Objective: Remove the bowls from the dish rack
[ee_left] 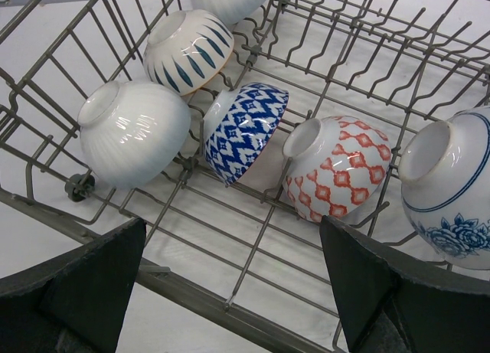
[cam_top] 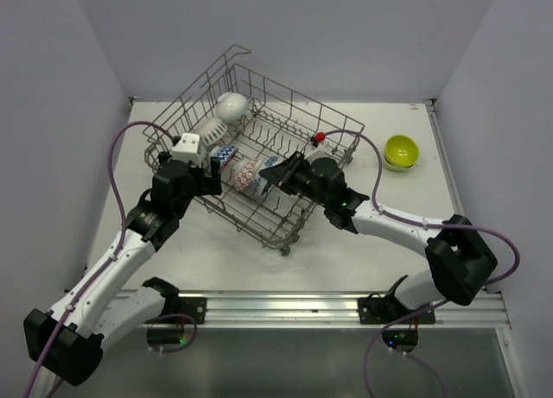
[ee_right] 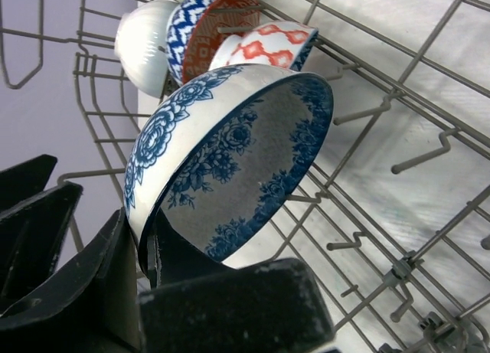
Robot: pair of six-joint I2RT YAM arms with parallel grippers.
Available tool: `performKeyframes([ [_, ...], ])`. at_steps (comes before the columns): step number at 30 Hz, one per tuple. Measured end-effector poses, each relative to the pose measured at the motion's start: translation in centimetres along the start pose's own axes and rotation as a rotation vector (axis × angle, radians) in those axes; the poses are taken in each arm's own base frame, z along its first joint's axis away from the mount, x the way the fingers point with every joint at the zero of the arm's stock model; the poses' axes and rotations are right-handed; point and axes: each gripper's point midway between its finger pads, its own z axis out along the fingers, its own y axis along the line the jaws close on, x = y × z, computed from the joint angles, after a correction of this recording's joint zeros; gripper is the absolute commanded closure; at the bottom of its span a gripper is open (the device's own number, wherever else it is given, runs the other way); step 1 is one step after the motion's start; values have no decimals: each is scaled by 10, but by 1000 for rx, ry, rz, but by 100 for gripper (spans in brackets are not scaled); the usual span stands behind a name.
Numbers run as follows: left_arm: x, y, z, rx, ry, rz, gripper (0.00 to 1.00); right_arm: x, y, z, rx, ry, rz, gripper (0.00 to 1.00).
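Observation:
My right gripper should next rise out of the rack (cam_top: 200,80), move over the stacked lime bowls and go down to let go, because the upper bowl is open and empty.
The grey wire dish rack (cam_top: 200,80) holds several bowls lying on their sides. My right gripper (ee_right: 145,246) is inside the rack, shut on the rim of a white bowl with blue flowers (ee_right: 230,146), one finger inside it and one outside. Behind it lie a red-patterned bowl (ee_right: 264,47), a blue-patterned bowl (ee_right: 210,27) and a white bowl (ee_right: 142,39). My left gripper (ee_left: 233,253) hangs open over the rack's near left edge with nothing between its fingers. A ribbed white bowl (ee_left: 134,131) and a blue-leaf bowl (ee_left: 187,50) lie ahead of it.
Two lime bowls (cam_top: 401,149) sit stacked on the table to the right of the rack. Upright tines (ee_right: 417,158) and tall wire sides surround the bowls. Purple cables run along both arms.

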Motion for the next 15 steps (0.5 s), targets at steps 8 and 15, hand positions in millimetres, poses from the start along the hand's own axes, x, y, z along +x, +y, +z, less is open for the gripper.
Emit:
performKeyframes([
  [8, 0, 0, 0, 0, 0, 0, 0, -7, 19, 2, -11, 9, -45, 100],
  [15, 0, 0, 0, 0, 0, 0, 0, -7, 15, 1, 49, 44, -111, 100],
])
